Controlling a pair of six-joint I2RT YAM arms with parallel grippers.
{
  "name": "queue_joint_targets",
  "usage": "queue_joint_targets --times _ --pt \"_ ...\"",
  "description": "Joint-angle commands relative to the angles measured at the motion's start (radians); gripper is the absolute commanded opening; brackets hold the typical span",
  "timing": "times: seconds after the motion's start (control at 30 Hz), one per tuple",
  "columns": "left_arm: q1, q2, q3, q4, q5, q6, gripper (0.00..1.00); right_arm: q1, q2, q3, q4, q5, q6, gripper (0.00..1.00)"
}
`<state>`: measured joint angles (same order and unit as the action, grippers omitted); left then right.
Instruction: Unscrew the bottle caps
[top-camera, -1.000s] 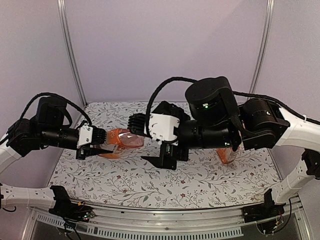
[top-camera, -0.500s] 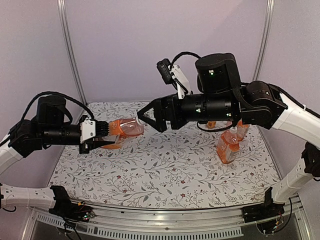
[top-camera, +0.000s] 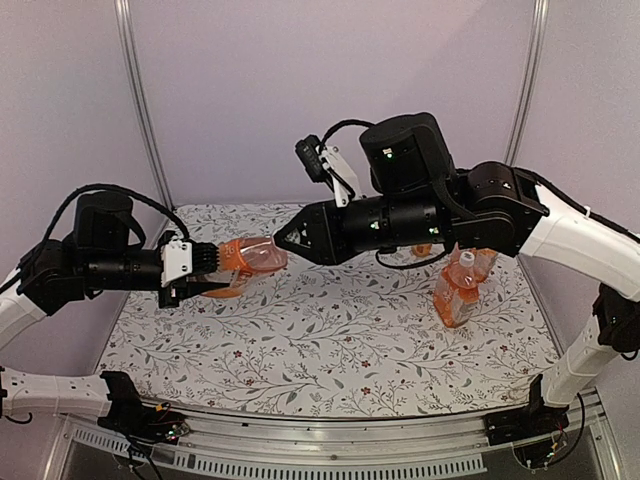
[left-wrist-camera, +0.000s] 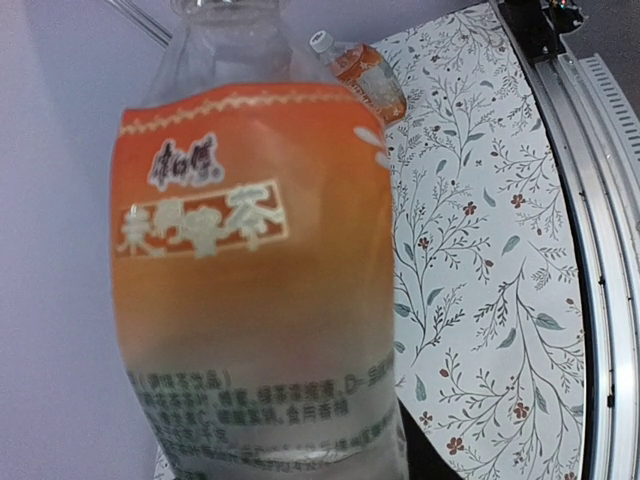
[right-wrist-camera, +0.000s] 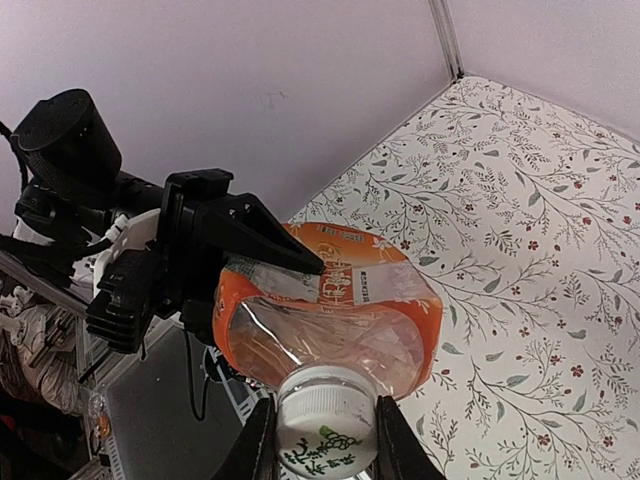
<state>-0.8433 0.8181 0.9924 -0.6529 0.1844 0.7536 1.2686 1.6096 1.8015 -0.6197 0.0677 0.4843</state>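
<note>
My right gripper is at the bottle's neck. Next it should pull off, tip down and lower to release the cap on the open tabletop below, clear of bottles.
A squat clear bottle (top-camera: 248, 258) with an orange label hangs level above the table, its base in my left gripper (top-camera: 213, 272), which is shut on it. This bottle (left-wrist-camera: 250, 260) fills the left wrist view and hides that gripper's fingers. My right gripper (right-wrist-camera: 325, 442) is shut on its white cap (right-wrist-camera: 325, 420), one finger pressed against each side. From above, the right gripper (top-camera: 284, 240) meets the bottle's neck end. The left gripper's black fingers (right-wrist-camera: 255, 235) clamp the bottle body (right-wrist-camera: 330, 310).
Three more orange bottles stand at the table's right side, one nearer (top-camera: 457, 293) with a white cap (top-camera: 462, 258), two behind it (top-camera: 486, 262). One of them (left-wrist-camera: 365, 78) also shows in the left wrist view. The floral tablecloth (top-camera: 330, 350) covers the table.
My right arm swung up from pointing down at the table, lined up with the bottle's neck, and its open jaws closed on the cap. The left arm lifted the bottle slightly.
</note>
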Motion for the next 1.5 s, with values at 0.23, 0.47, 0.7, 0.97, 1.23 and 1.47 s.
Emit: queue_joint_targets --times 0.23,0.47,0.7,0.97,1.23,1.47 --pt "0.001 -0.018 -0.003 -0.24 0.152 0.172 0.22 0.097 -0.095 -0.098 -0.165 0.001 -0.707 0.0" --pt "-0.002 -0.029 -0.041 -0.386 0.173 0.304 0.21 0.164 -0.16 -0.151 -0.264 0.171 -1.192 0.0" --pt "-0.002 -0.034 -0.057 -0.351 0.153 0.283 0.21 0.17 -0.141 -0.172 -0.18 0.281 -1.247 0.0" --pt "0.031 -0.066 -0.105 -0.094 0.006 0.087 0.21 -0.092 -0.048 -0.37 -0.063 0.137 -0.751 0.0" --pt "0.111 -0.126 -0.152 0.033 -0.06 -0.077 0.21 -0.148 0.18 -0.464 0.025 0.036 -0.352 0.0" --pt "0.137 -0.154 -0.152 0.044 0.003 -0.157 0.22 -0.151 0.393 -0.403 -0.041 -0.027 -0.235 0.0"
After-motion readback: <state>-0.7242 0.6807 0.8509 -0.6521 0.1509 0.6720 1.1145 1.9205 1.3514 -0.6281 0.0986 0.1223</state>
